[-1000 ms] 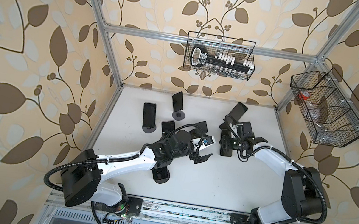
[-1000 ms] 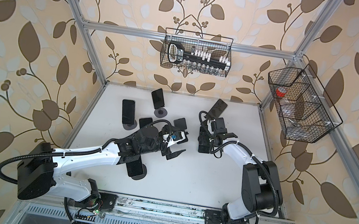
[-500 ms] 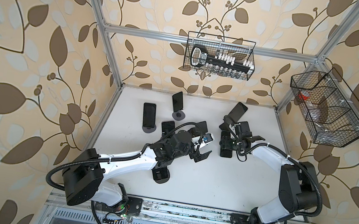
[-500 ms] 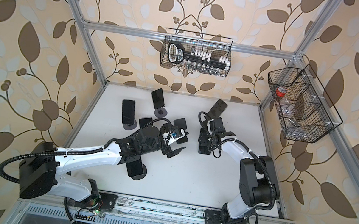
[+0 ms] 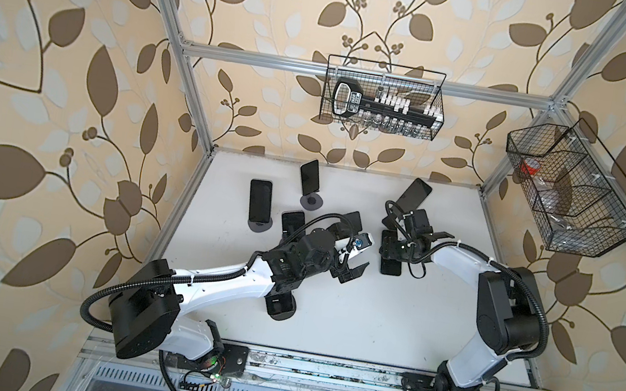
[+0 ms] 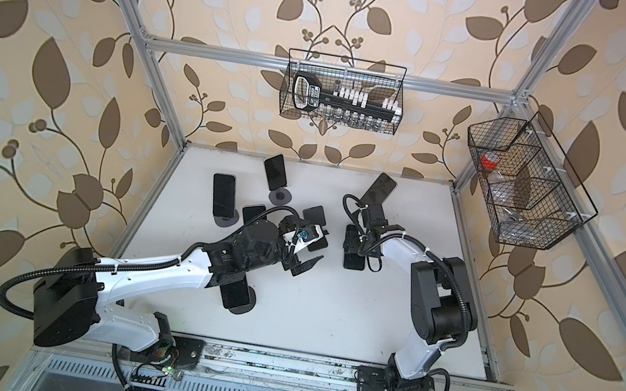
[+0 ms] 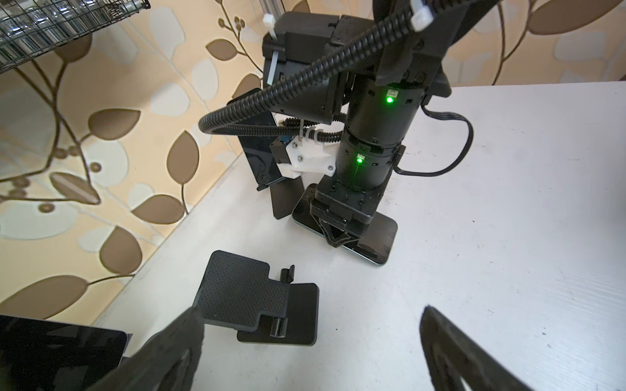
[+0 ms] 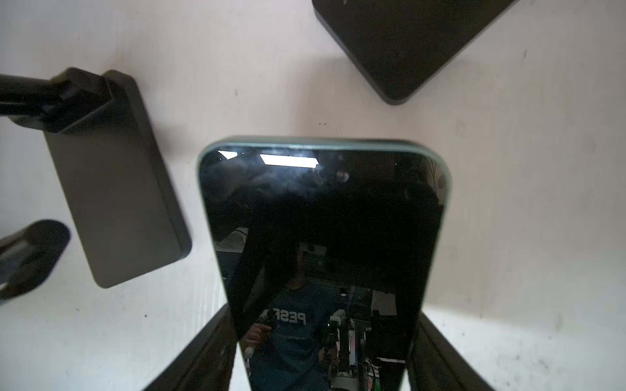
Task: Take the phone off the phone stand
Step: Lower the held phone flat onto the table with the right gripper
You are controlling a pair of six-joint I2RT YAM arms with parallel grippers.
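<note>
The spot beside the empty phone stand is clear, so my right gripper needs to move down to the bare table there next and let go of the phone.
A dark-screened phone with a pale green rim sits between the fingers of my right gripper, which is shut on its long edges. In the left wrist view that gripper points straight down and the phone lies flat at the white tabletop; I cannot tell whether it touches. Both top views show this phone right of centre. An empty black phone stand with a textured plate stands just ahead of my left gripper, which is open and holds nothing.
Other phones lean on stands at the back: one, another, and a third behind the right wrist. Another stand sits under the left forearm. Wire baskets hang on the back wall and the right wall.
The right arm has turned its wrist upright and carried the phone down and slightly toward the front. The left gripper has stayed open and has barely moved.
</note>
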